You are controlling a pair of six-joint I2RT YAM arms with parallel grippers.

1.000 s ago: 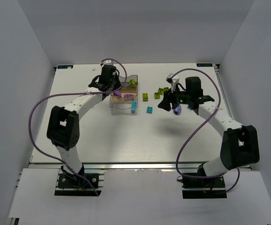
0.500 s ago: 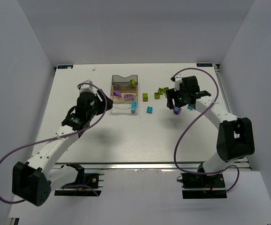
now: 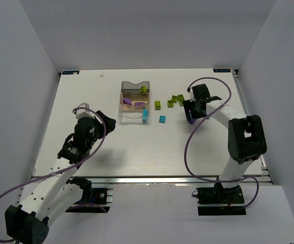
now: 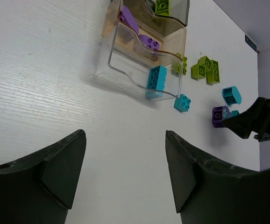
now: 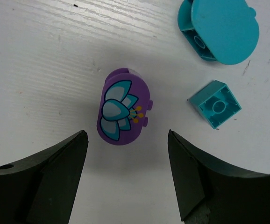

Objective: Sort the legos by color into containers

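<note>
The flower-printed purple lego (image 5: pixel 124 108) is narrow enough to fit between the open fingers, so the right gripper lowers around it next, one finger beside the lego's studded side.
Three containers stand in a row: smoky grey (image 3: pixel 136 86), amber (image 3: pixel 131 101) and clear (image 3: pixel 131 115). A green lego (image 4: pixel 162 6) lies in the grey one, purple legos (image 4: pixel 149 41) in the amber one, a cyan lego (image 4: pixel 156 78) in the clear one. Loose green legos (image 3: pixel 175 99) and a cyan one (image 3: pixel 163 119) lie to their right. My right gripper (image 5: pixel 125 133) is open, low over a purple rounded lego (image 5: pixel 122 106) with a flower print. My left gripper (image 4: pixel 124 132) is open and empty, well back from the containers over bare table.
A rounded cyan brick (image 5: pixel 221 29) and a small cyan brick (image 5: pixel 215 104) lie just right of the purple one. A single green brick (image 3: pixel 158 104) sits between the containers and the green cluster. White walls close the table (image 3: pixel 137 147) at the back and on both sides.
My left arm has drawn back from the containers towards the near left and its jaws have opened. My right gripper has shifted over the purple lego and opened wider.
</note>
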